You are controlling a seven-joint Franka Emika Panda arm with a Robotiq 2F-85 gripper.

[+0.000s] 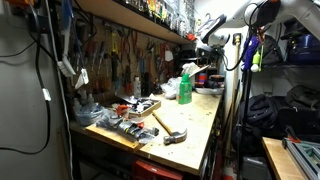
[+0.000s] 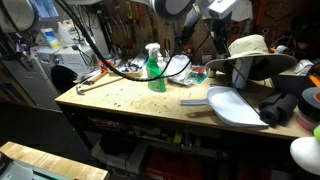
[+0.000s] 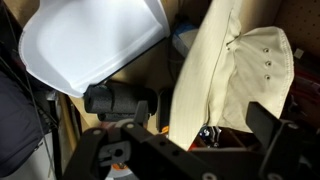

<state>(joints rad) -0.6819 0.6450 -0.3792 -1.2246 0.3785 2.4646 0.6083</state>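
The open gripper will move down next over the outer edge of the hat's cream brim (image 3: pixel 187 124), since that thin edge already runs between the gripper's two spread fingers.
My gripper (image 3: pixel 190 140) is open, with its two dark fingers spread wide at the bottom of the wrist view. It hangs above a cream brimmed hat (image 3: pixel 240 70) and holds nothing. The hat (image 2: pixel 250 50) sits on a dark object at the back of the wooden workbench (image 2: pixel 130 100). A white dustpan (image 3: pixel 90 40) lies beside the hat, and it shows in an exterior view (image 2: pixel 232 105) in front of the hat. In an exterior view the gripper (image 1: pixel 210 42) is over the far end of the bench.
A green spray bottle (image 2: pixel 153 65) stands mid-bench, also seen in another exterior view (image 1: pixel 185 88). A hammer (image 1: pixel 170 130) and a tray of tools (image 1: pixel 135 107) lie near the bench's near end. Cables (image 2: pixel 175 68), a tool wall and shelves crowd the back. Dark rolls (image 2: pixel 290 105) sit beside the dustpan.
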